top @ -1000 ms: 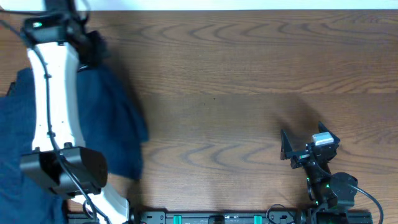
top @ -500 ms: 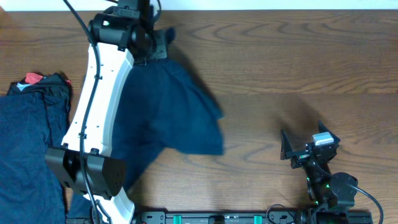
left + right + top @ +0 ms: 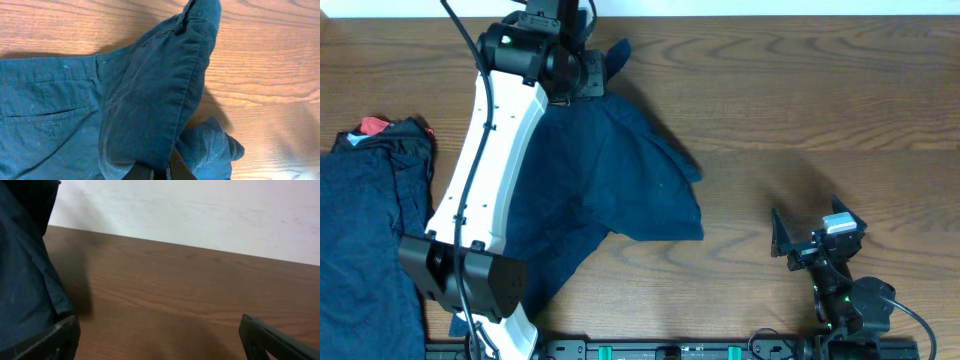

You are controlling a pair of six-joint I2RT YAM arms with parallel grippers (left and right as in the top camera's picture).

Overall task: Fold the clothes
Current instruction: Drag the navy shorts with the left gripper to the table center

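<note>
My left gripper should next pull the fold to the right in the overhead view, into the open room, and release it there, since the tabletop is bare on that side.
A dark navy garment [image 3: 620, 180], wrinkled and with a back pocket, lies spread from the table's far left-centre towards the front. My left gripper [image 3: 598, 72] is shut on its far edge, and a fold of cloth sticks out past the jaws. In the left wrist view the fabric [image 3: 125, 90] covers the left and middle, with bare wood at the top and right, and is pinched between the fingers [image 3: 181, 169] at the bottom edge. More navy clothes [image 3: 365, 230] lie heaped at the left edge. My right gripper [image 3: 807, 225] is open and empty near the front right; its view shows the garment [image 3: 22, 280] far left.
A small red item [image 3: 370, 127] shows at the top of the left heap. The white left arm [image 3: 480, 170] stretches across the garment from the front edge. Bare wooden table [image 3: 800, 110] lies to the right. A white wall [image 3: 200, 210] runs behind the table.
My left gripper has pulled the navy garment off the left heap and dragged it right along the far edge. The garment has spread out more. The right arm has not moved.
</note>
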